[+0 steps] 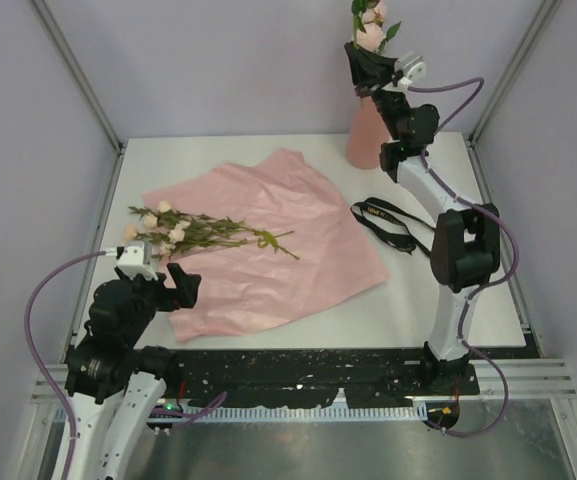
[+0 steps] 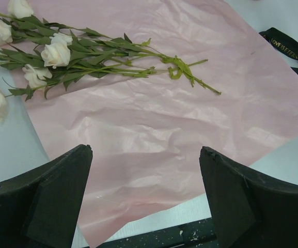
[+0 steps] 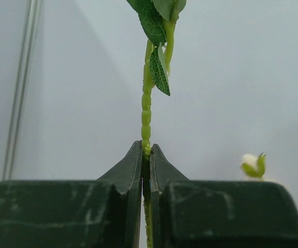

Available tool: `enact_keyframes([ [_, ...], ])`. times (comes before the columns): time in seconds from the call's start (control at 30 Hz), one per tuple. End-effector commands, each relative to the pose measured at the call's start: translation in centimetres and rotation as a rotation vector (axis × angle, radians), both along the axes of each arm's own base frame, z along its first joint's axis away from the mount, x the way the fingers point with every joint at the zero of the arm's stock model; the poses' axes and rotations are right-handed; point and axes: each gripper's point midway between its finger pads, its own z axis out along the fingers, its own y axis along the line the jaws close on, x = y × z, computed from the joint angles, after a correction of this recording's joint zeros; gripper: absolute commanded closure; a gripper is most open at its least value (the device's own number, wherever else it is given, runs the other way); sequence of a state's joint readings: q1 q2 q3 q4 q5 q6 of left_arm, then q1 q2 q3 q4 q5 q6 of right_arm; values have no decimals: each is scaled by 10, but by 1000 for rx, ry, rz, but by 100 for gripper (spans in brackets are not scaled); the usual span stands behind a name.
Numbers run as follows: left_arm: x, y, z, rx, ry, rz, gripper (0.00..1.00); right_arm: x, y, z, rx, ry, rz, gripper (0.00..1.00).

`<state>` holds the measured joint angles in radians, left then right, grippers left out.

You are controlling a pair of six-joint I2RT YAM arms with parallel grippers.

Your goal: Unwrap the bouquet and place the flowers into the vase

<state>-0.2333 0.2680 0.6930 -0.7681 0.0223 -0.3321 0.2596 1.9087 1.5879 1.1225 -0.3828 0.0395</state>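
The flower's green stem is upright but still short of the salmon-pink vase, so my right gripper should move outward and down to the vase's opening (image 1: pixel 367 95) and let go of the stem there.
The bouquet is unwrapped: its pink paper sheet (image 1: pixel 268 240) (image 2: pixel 164 119) lies flat on the table. Several flowers (image 1: pixel 188 230) (image 2: pixel 87 59) with pale roses and green stems lie across the sheet's left part. My left gripper (image 1: pixel 173 280) (image 2: pixel 146 155) stands open above the sheet's near edge, nothing between its fingers. My right gripper (image 1: pixel 366 55) (image 3: pixel 147 150) is shut on one flower's green stem (image 3: pixel 146 113), held upright above the salmon-pink vase (image 1: pixel 366 135) at the back right. Its rose heads (image 1: pixel 371 25) stand over the gripper.
A loose black ribbon (image 1: pixel 388 222) (image 2: pixel 293 51) with gold letters lies on the white table (image 1: pixel 468 300) right of the sheet. Grey walls and metal frame posts close in the table. A black rail (image 1: pixel 308 375) runs along the near edge.
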Motion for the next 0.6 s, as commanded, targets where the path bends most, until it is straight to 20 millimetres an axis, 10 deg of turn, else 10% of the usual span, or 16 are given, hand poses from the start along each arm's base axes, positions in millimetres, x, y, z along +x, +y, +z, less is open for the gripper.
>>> enact_keyframes([
  [0.0,6,1,2,12,-7,9,10,-13,-31,71,78,-292,52,94],
  [0.33,9,6,-4,26,23,39,10,85,-66,51,40,-262,-103,95],
  [0.57,11,7,-7,32,45,49,10,118,-81,-2,63,-191,-147,95],
])
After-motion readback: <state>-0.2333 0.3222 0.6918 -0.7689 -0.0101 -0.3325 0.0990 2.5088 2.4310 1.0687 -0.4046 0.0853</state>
